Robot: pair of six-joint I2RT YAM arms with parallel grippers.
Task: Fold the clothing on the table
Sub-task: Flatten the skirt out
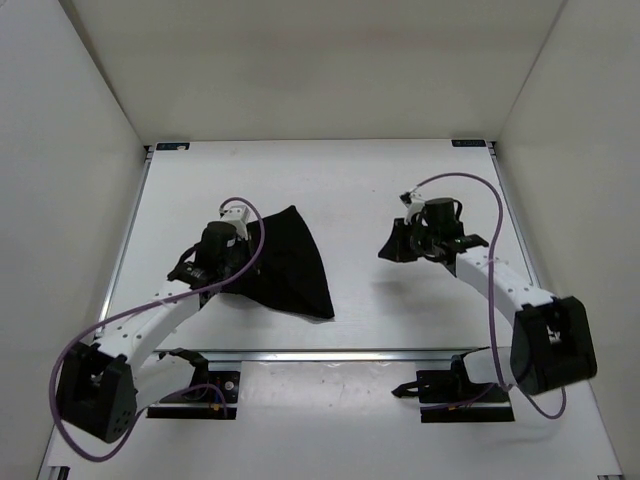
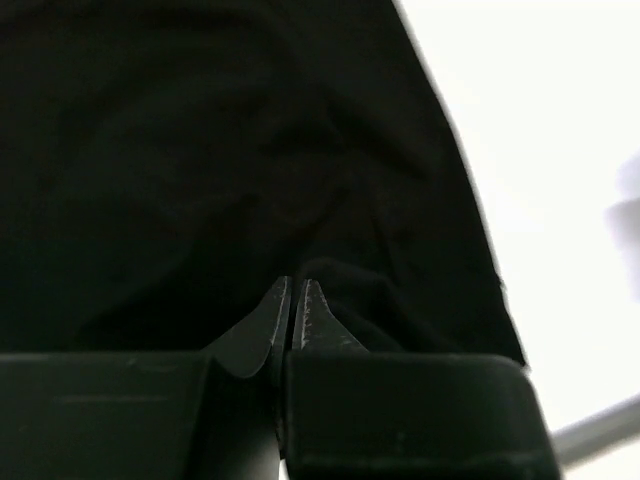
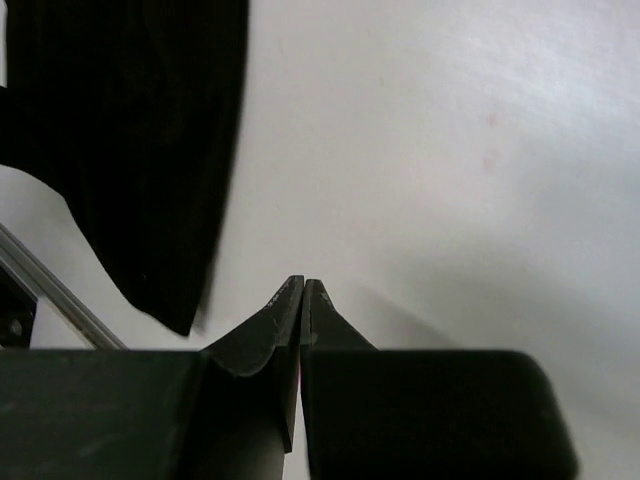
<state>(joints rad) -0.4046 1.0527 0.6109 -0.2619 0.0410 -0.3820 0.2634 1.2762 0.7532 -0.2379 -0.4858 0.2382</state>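
My left gripper should next lower slightly and let go of the raised fold of the clothing close to where it is now, because the near side of the clothing is not yet spread out toward the metal bar.
The black clothing (image 1: 290, 262) lies in a rough trapezoid on the left half of the white table (image 1: 360, 180). My left gripper (image 1: 240, 280) sits over the garment's middle. In the left wrist view the fabric (image 2: 200, 150) fills nearly everything, and my left gripper (image 2: 297, 282) has its jaws pressed together with a raised fold of cloth at the tips. My right gripper (image 1: 392, 250) hovers over bare table to the right of the garment, apart from it. In the right wrist view it (image 3: 303, 282) is shut on nothing, with the clothing (image 3: 130, 150) off to its upper left.
A metal rail (image 1: 330, 353) runs along the table's near edge, also seen as the rail (image 3: 50, 290) and the rail (image 2: 600, 435). White walls enclose the table on three sides. Purple cables loop from both arms. Bare table (image 3: 450, 150) lies ahead of the right gripper.
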